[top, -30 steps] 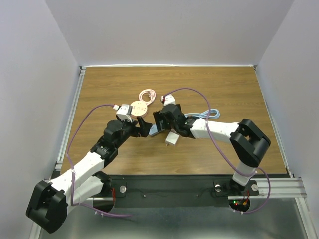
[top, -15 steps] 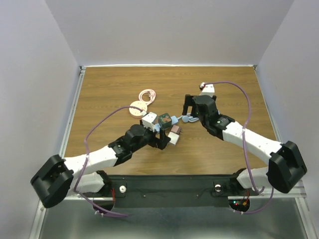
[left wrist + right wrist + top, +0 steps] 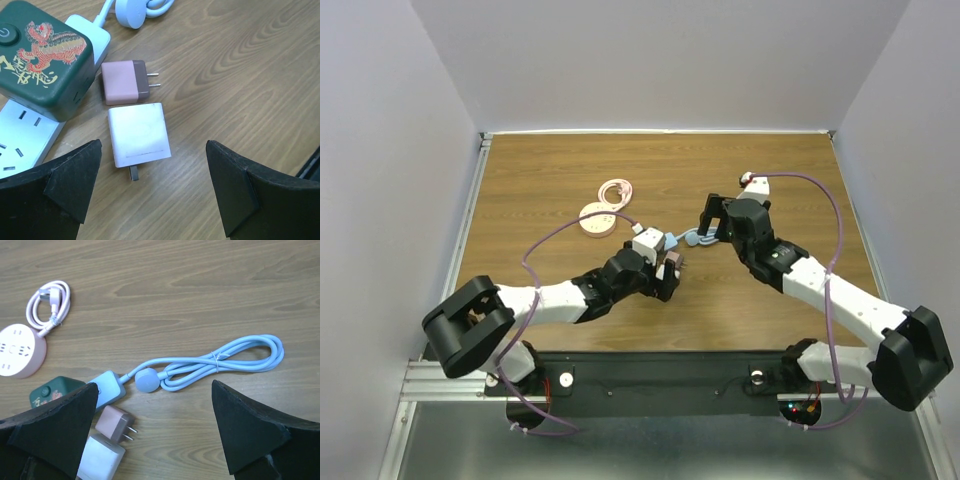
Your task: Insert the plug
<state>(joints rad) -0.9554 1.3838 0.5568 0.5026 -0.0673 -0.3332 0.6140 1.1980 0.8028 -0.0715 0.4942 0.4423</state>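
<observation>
My right gripper should next go left in the top view, turning toward the white adapter [image 3: 138, 134] by my left gripper, since it lies there.
A pink plug [image 3: 125, 81] with two prongs lies flat on the wood, next to a white adapter [image 3: 138, 134]. A green cube socket with a dragon print [image 3: 42, 55] sits on a pale blue power strip [image 3: 20, 135]. My left gripper [image 3: 152, 190] is open and empty, hovering just above and near the white adapter. My right gripper [image 3: 155, 430] is open and empty, higher up, right of the pink plug [image 3: 114, 423] and the strip [image 3: 107, 387]. In the top view the left gripper [image 3: 665, 275] is over the plugs and the right gripper [image 3: 715, 215] is beside them.
The strip's blue cable [image 3: 220, 360] lies coiled to the right. A round pink socket [image 3: 598, 220] and its coiled pink cable [image 3: 615, 190] lie at the back left. Low rails edge the table.
My left gripper has moved right from the round pink socket to the plugs. My right gripper has pulled back from the strip toward the back right.
</observation>
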